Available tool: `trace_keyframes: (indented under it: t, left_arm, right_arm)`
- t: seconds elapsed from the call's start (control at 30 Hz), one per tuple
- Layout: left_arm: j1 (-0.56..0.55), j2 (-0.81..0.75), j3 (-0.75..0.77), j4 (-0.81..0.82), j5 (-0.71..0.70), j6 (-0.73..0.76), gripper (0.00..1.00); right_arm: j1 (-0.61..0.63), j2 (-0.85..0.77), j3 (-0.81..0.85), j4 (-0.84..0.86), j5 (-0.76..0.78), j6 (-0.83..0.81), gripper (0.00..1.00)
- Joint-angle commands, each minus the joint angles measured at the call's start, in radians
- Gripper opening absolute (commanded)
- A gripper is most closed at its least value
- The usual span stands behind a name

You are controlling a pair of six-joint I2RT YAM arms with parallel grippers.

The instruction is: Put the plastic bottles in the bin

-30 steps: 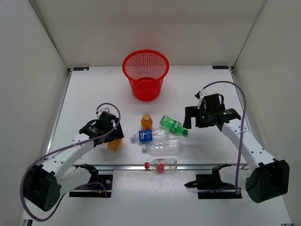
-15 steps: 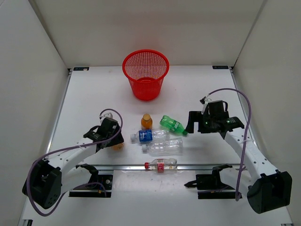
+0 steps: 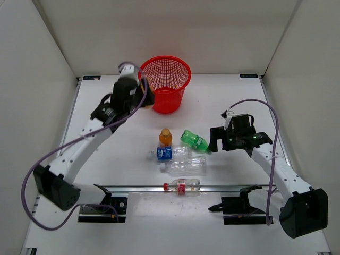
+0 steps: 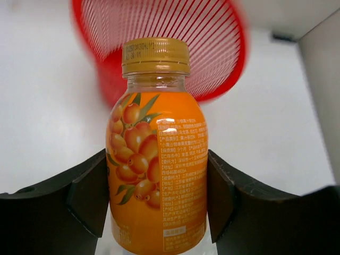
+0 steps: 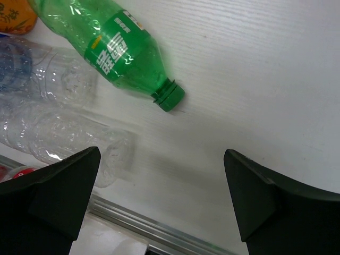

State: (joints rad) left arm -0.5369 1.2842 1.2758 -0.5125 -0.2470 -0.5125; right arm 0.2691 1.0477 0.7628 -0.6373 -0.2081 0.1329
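The green bottle's middle [image 3: 194, 139] [image 5: 101, 41] is below and to the left in the top view. My right gripper will move over and down to it, turning along its slant.
My left gripper [image 3: 141, 96] is raised beside the left rim of the red mesh bin [image 3: 172, 101], shut on an upright orange bottle [image 4: 156, 159] with a gold cap. In the left wrist view the bin [image 4: 218, 48] lies just behind the bottle. Another orange bottle [image 3: 166, 137] stands mid-table. Beside it lie a green bottle [image 3: 194, 141], a clear one with a blue label [image 3: 169, 153], a plain clear one [image 3: 183, 165] and a red-capped one [image 3: 182, 186]. My right gripper [image 3: 214, 139] hangs open just right of the green bottle [image 5: 114, 50], holding nothing.
A metal rail [image 3: 133, 187] crosses the table near the front, with the red-capped bottle lying on it. White walls enclose the table on the left, right and back. The arm mounts [image 3: 101, 210] sit at the near edge.
My left gripper closed on the orange bottle at the front left, then lifted it back to the bin's left rim. The right gripper shifted slightly and stayed open.
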Motion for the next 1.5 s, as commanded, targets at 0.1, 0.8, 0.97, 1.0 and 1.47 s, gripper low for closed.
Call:
trace_keyframes:
  t: [0.1, 0.8, 0.97, 1.0, 1.47]
  left_arm:
    - [-0.034, 0.367, 0.437, 0.143, -0.095, 0.230, 0.34]
    - [-0.018, 0.663, 0.875, 0.026, -0.107, 0.221, 0.99]
    - [-0.027, 0.376, 0.493, -0.049, -0.109, 0.200, 0.99]
    - [-0.052, 0.269, 0.417, -0.044, -0.118, 0.206, 0.99]
    - [0.038, -0.516, -0.590, -0.291, 0.110, -0.106, 0.98]
  right_arm:
    - [0.036, 0.014, 0.016, 0.117, -0.001, -0.104, 1.00]
    - [0.166, 0.270, 0.168, 0.281, -0.097, -0.391, 0.99]
    - [0.177, 0.357, 0.176, 0.390, -0.143, -0.432, 0.99]
    - [0.170, 0.367, 0.178, 0.401, -0.151, -0.429, 0.99]
    - [0.210, 0.568, 0.155, 0.499, -0.016, -0.425, 0.74]
